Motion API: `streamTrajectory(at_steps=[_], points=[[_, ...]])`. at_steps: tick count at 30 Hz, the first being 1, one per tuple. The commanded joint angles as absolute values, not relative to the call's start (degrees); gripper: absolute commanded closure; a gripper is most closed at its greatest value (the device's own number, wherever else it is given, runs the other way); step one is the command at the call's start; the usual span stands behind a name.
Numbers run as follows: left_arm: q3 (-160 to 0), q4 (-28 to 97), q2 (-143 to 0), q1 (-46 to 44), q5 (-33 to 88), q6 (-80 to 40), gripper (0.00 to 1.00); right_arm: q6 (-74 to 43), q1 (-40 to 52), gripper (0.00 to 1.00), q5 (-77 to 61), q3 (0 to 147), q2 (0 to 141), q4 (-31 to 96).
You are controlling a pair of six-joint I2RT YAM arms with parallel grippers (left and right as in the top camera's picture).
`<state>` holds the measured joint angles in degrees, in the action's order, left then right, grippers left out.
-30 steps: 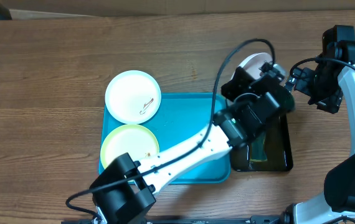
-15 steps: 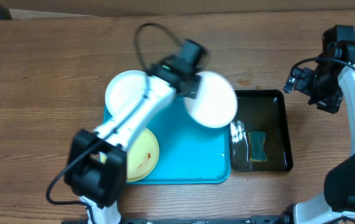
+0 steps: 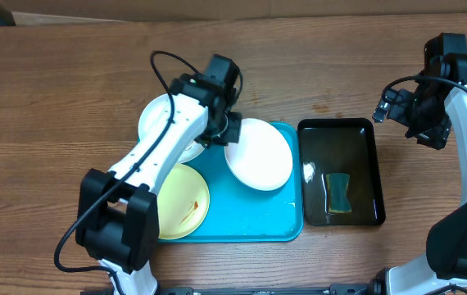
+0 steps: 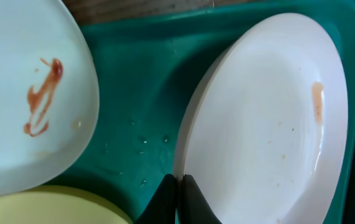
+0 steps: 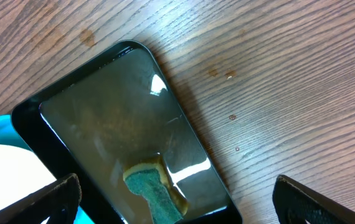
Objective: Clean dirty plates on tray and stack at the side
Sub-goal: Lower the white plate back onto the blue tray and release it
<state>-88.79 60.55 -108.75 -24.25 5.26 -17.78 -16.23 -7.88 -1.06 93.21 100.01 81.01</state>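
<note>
The white plate's rim in the robot's left gripper is still raised, so the robot needs to lower it next onto the turquoise tray beside the black tray.
The turquoise tray (image 3: 287, 215) lies mid-table. My left gripper (image 3: 227, 131) is shut on the left rim of a white plate (image 3: 260, 156) over the tray's right half. In the left wrist view the gripper (image 4: 179, 185) pinches that rim, and the plate (image 4: 265, 118) shows a faint brown smear. A second white plate (image 3: 161, 121) with a red smear overlaps the tray's back left corner, partly under my arm. The pale yellow plate (image 3: 183, 201), also smeared, sits front left. My right gripper (image 3: 387, 105) hangs open past the black tray, holding nothing.
A smaller black tray (image 3: 363, 139) holding water and a green-and-yellow sponge (image 3: 339, 192) stands just right of the turquoise tray. In the right wrist view the sponge (image 5: 156, 193) lies below the open right gripper (image 5: 174, 190). Bare wooden table surrounds both trays.
My left arm has swung left from over the black tray, carrying the white plate to the turquoise tray's right half. The right arm has not moved.
</note>
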Motion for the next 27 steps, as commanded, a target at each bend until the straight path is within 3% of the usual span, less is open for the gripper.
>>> streamTrajectory(at_steps=[1,7,8,11,13,27], points=[[-85.54,59.31,-106.80,-25.08,3.90,-22.76,0.96,-16.03,-8.12,0.00,-0.69,94.26,99.11,80.82],[-81.82,55.64,-106.80,-26.39,6.04,-22.76,0.95,-16.03,-8.12,0.00,-0.71,94.26,99.11,80.82],[-81.69,55.66,-106.80,-26.41,6.11,-22.76,0.90,-16.03,-8.12,0.00,-0.69,94.26,99.11,80.82],[-81.78,55.66,-106.80,-26.35,7.16,-22.46,0.63,-16.03,-8.12,0.00,-0.69,94.24,99.11,80.82],[-82.28,55.68,-106.80,-26.13,9.65,-20.64,0.58,-16.03,-8.12,0.00,-0.69,94.26,99.11,80.82],[-89.43,70.89,-96.84,-19.18,9.65,-19.73,0.53,-16.36,-8.12,0.00,-1.21,94.26,99.11,73.89]])
